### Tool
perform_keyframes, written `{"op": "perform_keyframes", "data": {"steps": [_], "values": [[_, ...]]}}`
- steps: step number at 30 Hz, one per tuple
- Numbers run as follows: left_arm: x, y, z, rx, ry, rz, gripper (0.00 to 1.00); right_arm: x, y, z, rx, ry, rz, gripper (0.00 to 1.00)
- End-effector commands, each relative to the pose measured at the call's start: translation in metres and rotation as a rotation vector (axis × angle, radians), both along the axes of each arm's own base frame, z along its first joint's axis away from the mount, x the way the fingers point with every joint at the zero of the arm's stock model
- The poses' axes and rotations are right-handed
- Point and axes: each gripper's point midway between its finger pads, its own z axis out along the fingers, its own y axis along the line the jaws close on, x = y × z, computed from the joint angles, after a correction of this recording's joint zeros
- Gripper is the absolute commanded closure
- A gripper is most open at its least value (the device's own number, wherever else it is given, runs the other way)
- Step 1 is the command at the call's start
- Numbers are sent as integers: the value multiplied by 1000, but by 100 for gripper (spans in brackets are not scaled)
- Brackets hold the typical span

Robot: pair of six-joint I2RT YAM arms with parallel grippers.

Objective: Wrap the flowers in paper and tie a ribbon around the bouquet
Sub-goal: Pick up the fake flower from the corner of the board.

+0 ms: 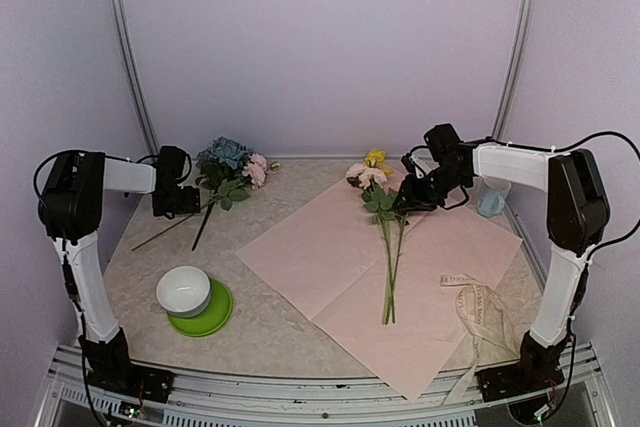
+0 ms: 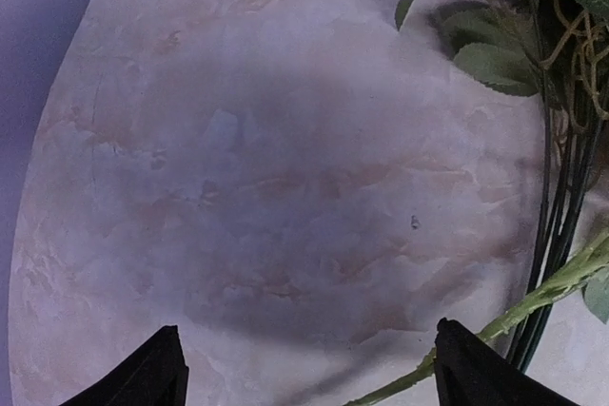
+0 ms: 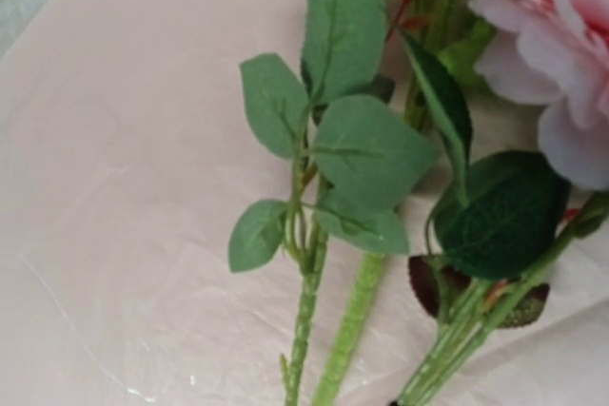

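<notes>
The gripper's fingers straddle mostly bare tabletop, so next my left gripper should shift to the right in the top view, onto the leafy end of the green stem [image 2: 577,275].
The flowers lie in two loose groups, and no bouquet is in view. A blue and pink bunch [image 1: 232,162] rests on the table at back left, its dark stalks [image 2: 561,197] just right of my left gripper [image 1: 180,205]. That gripper's jaws [image 2: 309,377] stand wide open over a green stem on the tabletop. A pink rose [image 3: 557,64], a yellow bloom [image 1: 376,157] and their green stems [image 1: 388,267] lie on the flat pink paper [image 1: 330,247]. My right gripper [image 1: 412,194] hovers right beside their leaves; its fingers are hidden. The cream ribbon [image 1: 482,305] lies crumpled at the paper's right edge.
A white bowl [image 1: 184,290] sits on a green plate [image 1: 212,319] at front left. A small pale blue object [image 1: 492,197] stands by the right wall. Purple walls close in the back and sides of the marbled table [image 2: 266,159].
</notes>
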Motion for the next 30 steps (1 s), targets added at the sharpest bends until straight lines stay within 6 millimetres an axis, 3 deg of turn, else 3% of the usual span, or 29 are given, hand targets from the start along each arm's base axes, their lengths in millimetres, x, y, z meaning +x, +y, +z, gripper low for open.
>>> {"op": "perform_keyframes", "data": {"steps": [1,6,14,17,21,24,27,30], "values": [[1,5,-15,0,58,-32,12,-4,-3,10,3,-26,18,63],[-6,-11,-23,-97,86,-95,19,-7,-4,8,-6,-21,21,63],[-29,-38,-20,-243,69,-175,30,-10,-5,7,-8,-19,23,63],[-31,-40,-4,-222,27,-181,31,-10,-5,9,-6,-20,23,63],[-30,-46,38,-159,-56,-205,31,-13,-6,7,-12,-16,24,63],[-30,-61,60,-124,-101,-264,34,-14,-7,7,-12,-14,22,63],[-31,-88,64,-104,-115,-374,47,-15,-6,6,-9,-8,22,63],[-27,-101,54,-96,-91,-428,56,-17,-6,5,-12,-4,28,63]]}}
